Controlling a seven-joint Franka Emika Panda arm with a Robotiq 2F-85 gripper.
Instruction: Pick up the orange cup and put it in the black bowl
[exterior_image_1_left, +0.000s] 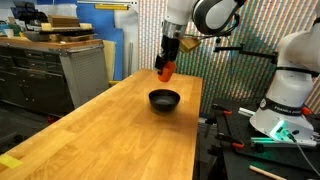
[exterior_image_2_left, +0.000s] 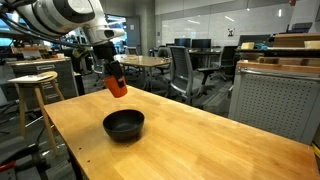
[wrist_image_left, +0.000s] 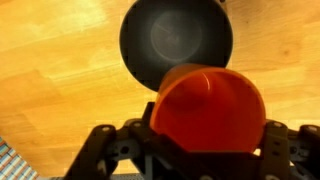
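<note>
The orange cup (exterior_image_1_left: 166, 71) hangs above the empty black bowl (exterior_image_1_left: 164, 100), so my gripper will lower almost straight down next, bringing the cup inside.
My gripper (exterior_image_1_left: 167, 66) is shut on the orange cup (exterior_image_1_left: 166, 71) and holds it in the air, above and a little behind the black bowl (exterior_image_1_left: 164, 100) on the wooden table. In the other exterior view the cup (exterior_image_2_left: 117, 84) hangs tilted in the gripper (exterior_image_2_left: 113, 74), up and left of the bowl (exterior_image_2_left: 124, 124). In the wrist view the cup (wrist_image_left: 210, 110) fills the space between the fingers (wrist_image_left: 205, 135), and the empty bowl (wrist_image_left: 176, 42) lies just beyond it.
The long wooden table (exterior_image_1_left: 110, 135) runs through both exterior views. A grey cabinet (exterior_image_1_left: 82, 70) stands beside it. A stool (exterior_image_2_left: 32, 90) and office chairs (exterior_image_2_left: 185, 70) stand behind. My own base (exterior_image_1_left: 290, 90) stands off the table's side.
</note>
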